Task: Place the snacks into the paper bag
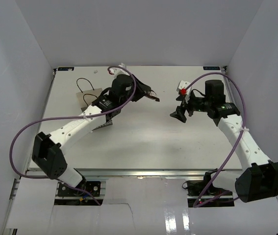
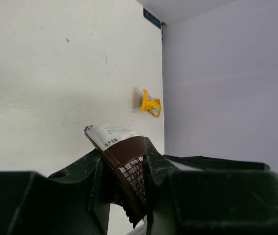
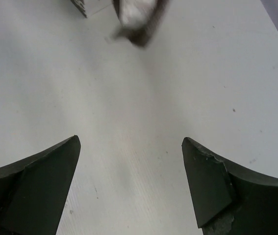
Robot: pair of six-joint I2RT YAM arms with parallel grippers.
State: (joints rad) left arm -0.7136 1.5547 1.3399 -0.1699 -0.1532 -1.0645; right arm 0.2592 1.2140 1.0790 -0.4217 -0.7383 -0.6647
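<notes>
My left gripper swings the dark brown packet to the left in the top view next, over the paper bag's opening (image 1: 89, 99), and lets go of it.
My left gripper (image 1: 147, 92) is shut on a snack packet (image 1: 153, 96), dark brown with a white end and a purple edge, and holds it above the table's back middle. In the left wrist view the packet (image 2: 114, 137) stands pinched between the fingers of the gripper (image 2: 124, 169). A yellow packet (image 2: 151, 104) lies by the wall beyond it. The paper bag (image 1: 90, 95), with a black cord handle, lies at the back left, partly hidden behind my left arm. My right gripper (image 1: 179, 113) is open and empty above bare table, also in its wrist view (image 3: 131, 147).
A small white and red thing (image 1: 182, 89) shows beside the right wrist. White walls close the table on the left, back and right. The held packet (image 3: 135, 19) shows blurred at the top of the right wrist view.
</notes>
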